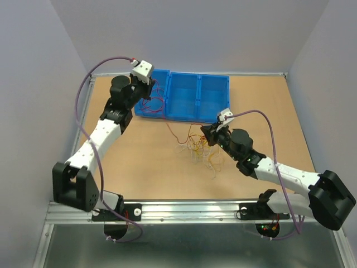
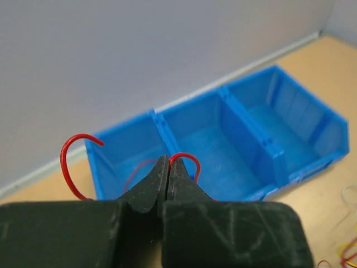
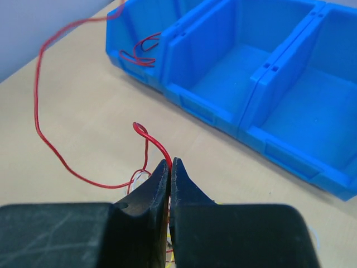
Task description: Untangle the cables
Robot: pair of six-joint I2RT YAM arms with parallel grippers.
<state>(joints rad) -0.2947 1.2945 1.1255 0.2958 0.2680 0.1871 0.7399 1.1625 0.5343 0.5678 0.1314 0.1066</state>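
Observation:
My left gripper lowers its fingers outward next and releases the red cable inside the bin. The bin already holding red loops lies below and slightly outward.
A tangle of thin yellow-orange, white and red cables (image 1: 202, 149) lies on the table in front of the blue bins. My right gripper (image 1: 206, 133) sits at the tangle's far edge and is shut on a red cable (image 3: 147, 137), which loops up from the jaws (image 3: 170, 163). A long red strand (image 3: 38, 95) runs from there towards the left bin. My left gripper (image 1: 150, 95) hovers over the left bin (image 1: 152, 95), shut (image 2: 168, 162) on a red cable (image 2: 188, 159) whose curled end (image 2: 70, 151) sticks out to the left.
Three joined blue bins (image 1: 198, 114) stand at the back of the table. The left one (image 3: 146, 67) holds red cable loops (image 3: 142, 53); the middle (image 3: 223, 72) and right (image 3: 312, 106) ones show no cables. Grey walls enclose the table.

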